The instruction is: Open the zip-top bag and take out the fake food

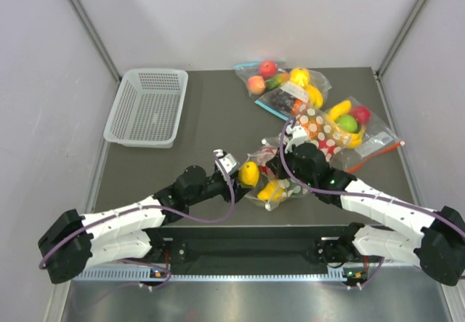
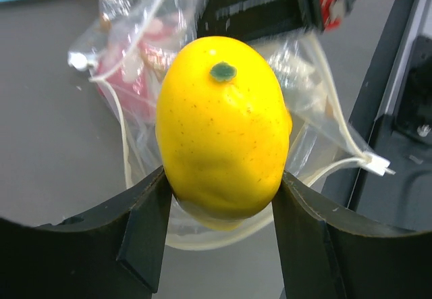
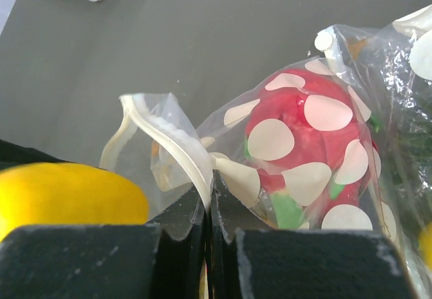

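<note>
I need to swing my left gripper outward over the white mesh basket's empty bottom and release the yellow fake lemon [image 2: 223, 127], which is already clear of the bag's opening.
The polka-dot zip-top bag [image 1: 280, 184] lies near the table's front middle, its mouth open. My left gripper [image 1: 243, 171] is shut on a yellow fake lemon [image 2: 223, 127], held just outside the bag's mouth; the lemon also shows in the top view [image 1: 249, 173]. My right gripper [image 3: 209, 198] is shut on the bag's white zip rim [image 3: 179, 144]. A red fake fruit with green leaves [image 3: 307, 147] sits inside the bag [image 3: 351, 56]. More yellow pieces [image 1: 270, 190] show through the bag.
A white mesh basket [image 1: 147, 106] stands at the back left. Other bags of toy fruit lie at the back right: a dotted one showing orange [image 1: 320, 129] and clear undotted ones [image 1: 265, 77], [image 1: 360, 129].
</note>
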Motion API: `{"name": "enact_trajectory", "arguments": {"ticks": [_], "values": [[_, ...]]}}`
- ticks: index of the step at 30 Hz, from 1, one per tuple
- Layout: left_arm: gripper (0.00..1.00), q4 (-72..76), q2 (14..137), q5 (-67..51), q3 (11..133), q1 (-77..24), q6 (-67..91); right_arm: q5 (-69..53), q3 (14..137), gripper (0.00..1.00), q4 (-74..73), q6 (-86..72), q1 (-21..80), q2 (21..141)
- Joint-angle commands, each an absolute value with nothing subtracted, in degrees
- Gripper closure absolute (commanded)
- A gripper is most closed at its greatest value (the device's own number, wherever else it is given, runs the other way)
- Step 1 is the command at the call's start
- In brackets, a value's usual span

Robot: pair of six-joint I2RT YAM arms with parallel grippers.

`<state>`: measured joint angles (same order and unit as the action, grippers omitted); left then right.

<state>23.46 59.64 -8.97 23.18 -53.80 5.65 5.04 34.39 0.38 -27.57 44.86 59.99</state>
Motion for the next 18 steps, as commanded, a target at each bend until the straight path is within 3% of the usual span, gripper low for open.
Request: {"name": "enact_trajectory", "arguments": {"ticks": [1, 11, 15, 18], "values": [[0.9, 26.2, 55.82, -6.51, 26.71, -53.96, 7.21, 5.54, 34.89, 1.0, 1.05, -27.33, 44.3, 60.64], [0.9, 19.17, 57.3, -2.55, 37.17, -49.5, 5.53, 5.27, 34.37, 1.0, 0.79, -27.25, 44.3, 58.54], [0.91, 16.53, 58.01, -5.18, 42.43, -34.39, 9.74, 4.92, 34.01, 1.0, 0.53, -27.25, 44.3, 57.22], [0.92, 11.28, 60.98, 2.95, 48.31, -26.47, 9.32, 4.75, 33.58, 1.0, 0.44, -27.16, 44.38, 56.16]]}}
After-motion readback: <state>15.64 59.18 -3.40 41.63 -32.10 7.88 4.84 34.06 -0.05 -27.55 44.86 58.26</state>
